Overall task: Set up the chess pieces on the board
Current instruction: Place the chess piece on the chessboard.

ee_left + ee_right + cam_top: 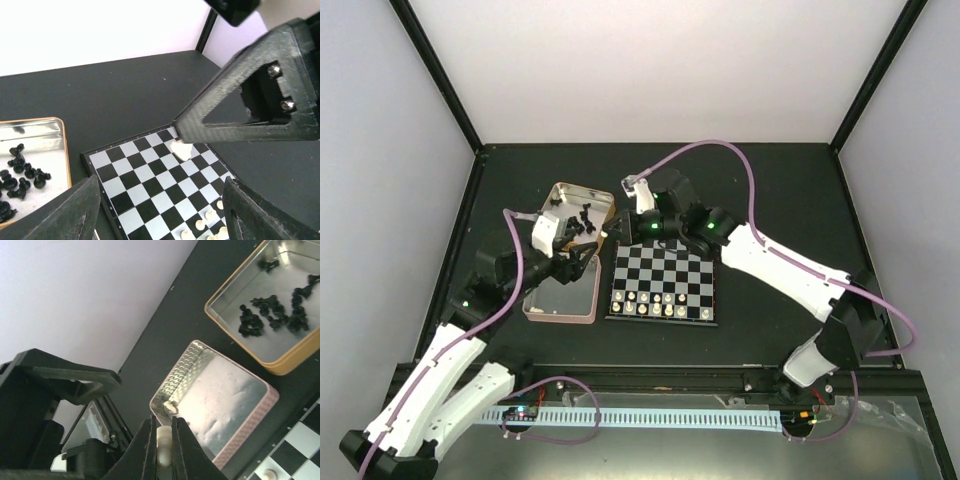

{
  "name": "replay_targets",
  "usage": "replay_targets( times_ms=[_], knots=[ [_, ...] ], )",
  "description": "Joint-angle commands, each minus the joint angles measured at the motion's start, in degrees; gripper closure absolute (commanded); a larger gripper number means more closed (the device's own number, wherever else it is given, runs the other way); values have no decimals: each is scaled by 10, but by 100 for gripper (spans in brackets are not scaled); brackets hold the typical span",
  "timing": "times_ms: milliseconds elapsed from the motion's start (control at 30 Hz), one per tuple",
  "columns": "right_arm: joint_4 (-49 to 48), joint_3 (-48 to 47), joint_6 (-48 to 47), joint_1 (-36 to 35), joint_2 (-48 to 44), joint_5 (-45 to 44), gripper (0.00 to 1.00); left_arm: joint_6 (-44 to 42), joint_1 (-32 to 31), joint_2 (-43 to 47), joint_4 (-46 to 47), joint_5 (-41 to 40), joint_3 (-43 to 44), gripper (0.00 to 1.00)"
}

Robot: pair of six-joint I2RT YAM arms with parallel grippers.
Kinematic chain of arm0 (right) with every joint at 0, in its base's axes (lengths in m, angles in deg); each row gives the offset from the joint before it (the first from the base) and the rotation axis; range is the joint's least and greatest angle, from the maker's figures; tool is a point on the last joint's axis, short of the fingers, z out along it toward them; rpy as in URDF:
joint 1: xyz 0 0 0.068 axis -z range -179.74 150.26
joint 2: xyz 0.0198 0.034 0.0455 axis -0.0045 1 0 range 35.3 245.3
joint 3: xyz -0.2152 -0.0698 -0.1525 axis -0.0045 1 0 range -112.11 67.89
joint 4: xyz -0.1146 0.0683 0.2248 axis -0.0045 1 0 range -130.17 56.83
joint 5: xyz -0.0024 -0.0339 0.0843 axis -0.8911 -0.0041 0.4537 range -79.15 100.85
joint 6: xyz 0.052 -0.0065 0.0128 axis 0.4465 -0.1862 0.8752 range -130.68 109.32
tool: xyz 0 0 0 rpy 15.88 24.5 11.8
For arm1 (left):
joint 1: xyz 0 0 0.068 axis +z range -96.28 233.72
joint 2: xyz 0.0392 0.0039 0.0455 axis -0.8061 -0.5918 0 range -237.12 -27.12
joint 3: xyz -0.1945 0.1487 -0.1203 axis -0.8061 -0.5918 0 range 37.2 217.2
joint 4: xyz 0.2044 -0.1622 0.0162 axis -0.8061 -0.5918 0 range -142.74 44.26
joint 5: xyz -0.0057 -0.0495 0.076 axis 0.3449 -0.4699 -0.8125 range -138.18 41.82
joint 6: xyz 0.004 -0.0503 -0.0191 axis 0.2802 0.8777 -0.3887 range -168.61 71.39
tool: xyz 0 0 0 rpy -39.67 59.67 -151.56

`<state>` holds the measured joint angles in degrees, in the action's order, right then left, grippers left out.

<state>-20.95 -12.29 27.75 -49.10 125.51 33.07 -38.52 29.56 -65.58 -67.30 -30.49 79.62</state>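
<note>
My right gripper will move back across the board [665,285] and down to release there, since the square beside the last piece of the inner white row is empty.
The board [665,285] lies mid-table, with several cream-white chess pieces [650,302] on its near rows. My right gripper [623,232] hovers by the board's far left corner, shut on one white piece [163,442]; that piece also shows in the left wrist view [182,150] above the board [150,185]. My left gripper [578,262] is open and empty, above the tins, left of the board; its fingers [75,215] frame the board. Black pieces [270,315] lie in the gold tin [563,192].
A pink tin [560,300] lies left of the board, with one white piece [170,406] in its corner. The gold tin [57,125] stands behind it. Black frame posts rise at the back corners of the table.
</note>
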Motion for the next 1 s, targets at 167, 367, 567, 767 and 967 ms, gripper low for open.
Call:
replay_targets(
  times_ms=[167,367,567,767,967],
  knots=[
    [55,124,-41,27,-89,-127,99,52,-4,52,9,-26,-25,25],
    [138,198,-63,49,-128,-220,99,58,-4,53,17,-35,-35,20],
    [235,217,-74,51,-115,-319,99,58,-4,29,24,-42,-32,19],
    [244,245,-57,51,-104,-317,99,60,-4,15,23,-40,-32,19],
    [227,267,-45,51,-72,-264,99,56,-4,20,15,-45,-31,19]
  ],
)
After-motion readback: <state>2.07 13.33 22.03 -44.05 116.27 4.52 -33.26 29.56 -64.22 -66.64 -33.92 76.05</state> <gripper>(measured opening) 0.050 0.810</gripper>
